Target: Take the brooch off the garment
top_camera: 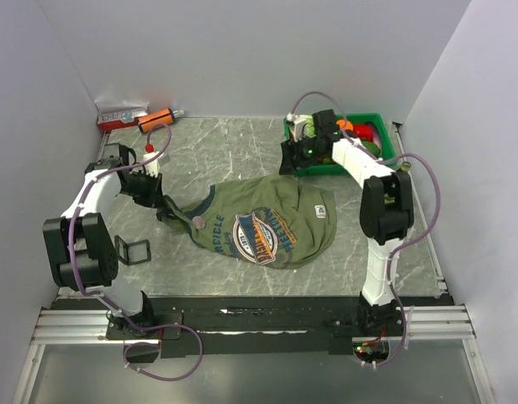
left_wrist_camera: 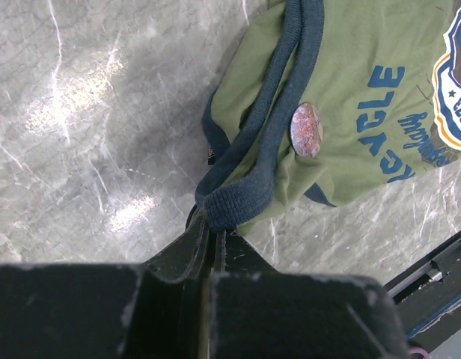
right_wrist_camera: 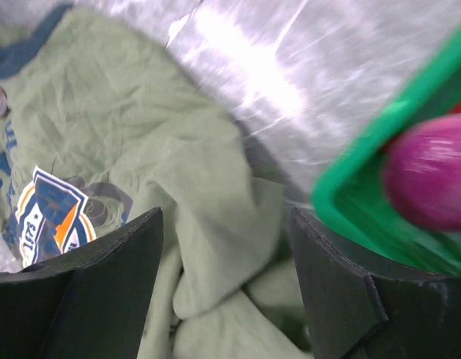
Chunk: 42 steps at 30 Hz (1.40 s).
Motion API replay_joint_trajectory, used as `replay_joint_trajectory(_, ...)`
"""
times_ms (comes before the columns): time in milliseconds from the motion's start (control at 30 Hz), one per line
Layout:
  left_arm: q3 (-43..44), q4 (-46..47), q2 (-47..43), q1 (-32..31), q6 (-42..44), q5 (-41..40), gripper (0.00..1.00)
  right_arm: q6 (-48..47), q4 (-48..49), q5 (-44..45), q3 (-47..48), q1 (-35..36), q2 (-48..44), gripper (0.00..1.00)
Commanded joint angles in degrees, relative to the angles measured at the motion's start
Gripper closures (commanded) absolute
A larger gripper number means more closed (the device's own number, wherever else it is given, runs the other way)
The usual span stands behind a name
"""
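Note:
The bunched fold at the shirt's far edge (top_camera: 282, 183) (right_wrist_camera: 224, 212) lies between the open fingers of my right gripper, so my right gripper will next move down onto it, away from the bin's rim.
The garment (top_camera: 276, 220), an olive-green T-shirt with navy trim and a round chest print, lies crumpled on the marble tabletop. The brooch (top_camera: 198, 223), a small round pinkish-white disc, is pinned just below the navy collar; the left wrist view shows the brooch (left_wrist_camera: 306, 129) beside that collar (left_wrist_camera: 279, 127). My left gripper (top_camera: 164, 204) is shut on a fold of the collar at the shirt's left end, its jaws pressed together on the navy rib (left_wrist_camera: 234, 203). My right gripper (top_camera: 288, 162) hovers open by the shirt's far right corner, with only loose green cloth (right_wrist_camera: 215, 194) below its fingers.
A green bin (top_camera: 378, 119) with colourful items stands at the back right, its rim (right_wrist_camera: 380, 142) close beside the right gripper, with a purple item (right_wrist_camera: 432, 179) inside. A red-white box (top_camera: 122, 116) and an orange bottle (top_camera: 158, 119) lie back left. A small black frame (top_camera: 133, 250) stands front left.

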Motion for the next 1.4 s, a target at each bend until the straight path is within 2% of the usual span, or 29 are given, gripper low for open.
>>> replay_joint_trajectory(0, 1.0, -1.0, -3.4, 0.2, -0.3, -0.3, 0.97, -0.3, -1.5, -2.0, 1.6, 2.0, 0.9, 0.25)
replay_joint_trajectory(100, 0.5, -1.1, -4.4, 0.2, 0.3, -1.0, 0.97, -0.6, -1.5, 0.6, 0.6, 2.7, 0.9, 0.27)
replay_joint_trajectory(167, -0.2, -0.8, -4.7, 0.1, 0.8, -1.7, 0.98, -1.1, -2.1, 3.5, 0.4, 3.1, 1.6, 0.36)
replay_joint_trajectory(200, -0.2, -0.8, -5.0, 0.2, 1.0, -2.0, 0.98, -1.3, -2.2, 4.1, 0.5, 3.2, 1.6, 0.44)
replay_joint_trajectory(233, -0.1, -0.6, -5.0, 0.3, 1.2, -2.3, 0.98, -1.4, -2.2, 5.1, 0.5, 3.1, 1.6, 0.62)
replay_joint_trajectory(300, 0.3, -0.6, -5.0, 0.3, 1.5, -2.7, 0.98, -2.5, -1.9, 5.8, 0.6, 3.1, 0.9, 0.77)
replay_joint_trajectory(333, 0.9, -0.5, -4.9, 0.4, 2.0, -3.1, 0.98, -3.0, -1.8, 5.9, 0.7, 2.8, -0.4, 0.91)
replay_joint_trajectory(367, 1.4, -0.4, -4.9, 0.4, 2.2, -3.3, 0.98, -4.1, -1.6, 6.1, 0.9, 2.7, -1.1, 0.98)
replay_joint_trajectory(400, 1.9, -0.4, -4.6, 0.6, 2.4, -3.5, 0.98, -4.4, -1.4, 6.2, 1.5, 2.5, -1.9, 1.00)
replay_joint_trajectory(500, 6.2, -0.3, -4.2, 1.3, 3.4, -4.1, 0.98, -4.8, -1.4, 6.1, 5.1, 1.4, -5.1, 1.00)
replay_joint_trajectory(667, 19.5, 3.8, -5.5, 3.9, 1.0, -4.6, 0.99, -8.5, 0.2, 6.8, 10.1, 0.3, -13.8, 1.00)
replay_joint_trajectory(833, 29.0, 13.0, -8.9, 4.1, -1.5, -5.6, 0.99, -13.0, 0.3, 8.8, 13.8, 0.4, -20.8, 1.00)
replay_joint_trajectory(967, 35.3, 15.3, -9.7, 4.1, -3.6, -5.4, 0.99, -13.4, -5.0, 9.4, 23.6, 0.5, -21.5, 1.00)
replay_joint_trajectory(1067, 35.7, 15.8, -12.4, 4.1, -5.1, -5.3, 0.99, -15.4, -11.3, 8.8, 25.9, 2.0, -22.8, 1.00)
replay_joint_trajectory(1133, 32.0, 15.9, -14.6, 4.2, -4.3, -4.7, 0.99, -17.2, -15.3, 8.8, 23.7, 4.2, -25.7, 1.00)
replay_joint_trajectory(1367, 19.2, 11.5, -24.9, 4.1, -1.3, -5.8, 0.99, -20.6, -24.3, 11.6, -3.3, 7.9, -39.7, 1.00)
